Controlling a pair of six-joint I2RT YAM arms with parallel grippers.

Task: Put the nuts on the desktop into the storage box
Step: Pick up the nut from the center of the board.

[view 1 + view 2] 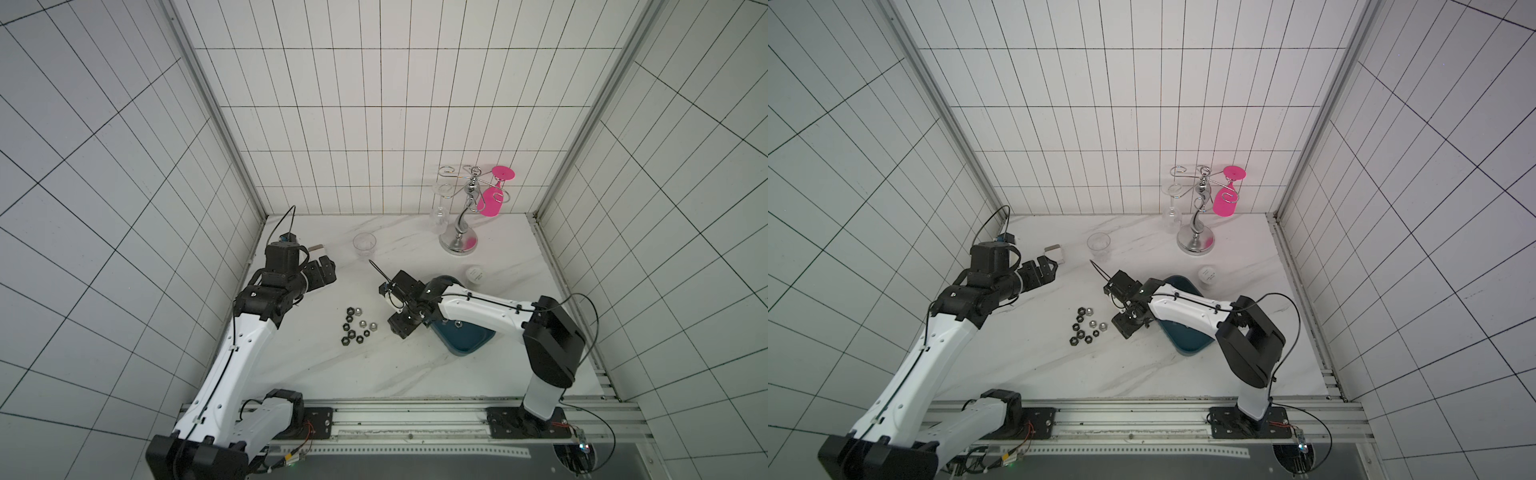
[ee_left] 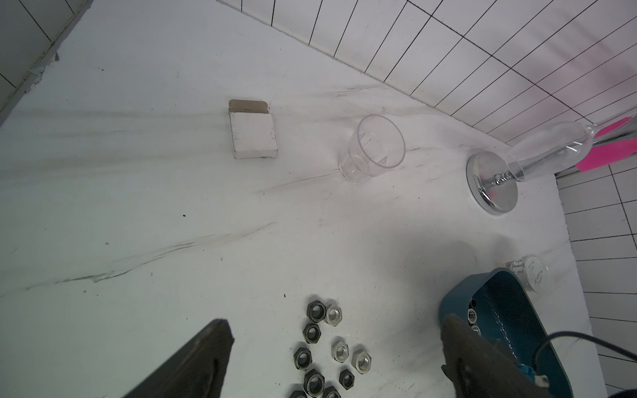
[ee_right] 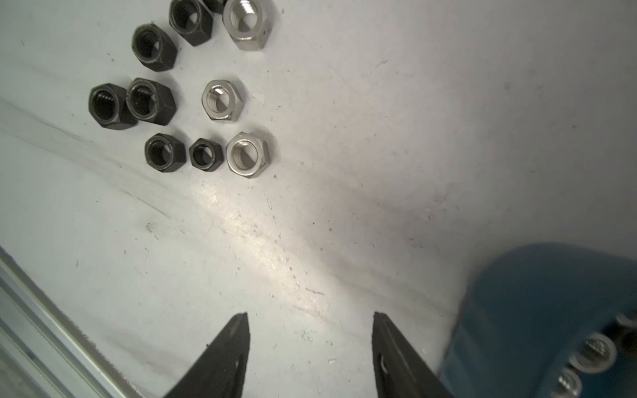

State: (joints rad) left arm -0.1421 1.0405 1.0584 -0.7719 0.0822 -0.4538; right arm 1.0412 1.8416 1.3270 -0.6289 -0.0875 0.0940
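My right gripper moves away from the storage box [image 1: 469, 338] and down around the nearest silver nut [image 1: 373, 326] next, since it lies below the gripper across bare desktop.
Several black and silver hex nuts [image 1: 356, 326] [image 1: 1086, 328] lie clustered on the white marble desktop [image 1: 353, 370]. The dark teal storage box [image 1: 469, 338] [image 1: 1187, 336] sits to their right, partly under my right arm. A few silver nuts [image 3: 593, 351] [image 2: 471, 315] lie inside it. My right gripper [image 1: 401, 328] [image 3: 310, 315] hovers low over bare desktop between the cluster [image 3: 193, 103] and the box [image 3: 537, 310], open and holding nothing. My left gripper [image 1: 322, 272] [image 2: 336, 320] stands wide open and empty, raised behind and left of the cluster [image 2: 327, 348].
A clear drinking glass [image 1: 364, 243] and a small white carton [image 1: 1054, 252] stand behind the nuts. A chrome glass rack [image 1: 459, 232] with a pink glass [image 1: 492, 199] is at the back right. A small white jar [image 1: 475, 274] sits just behind the box.
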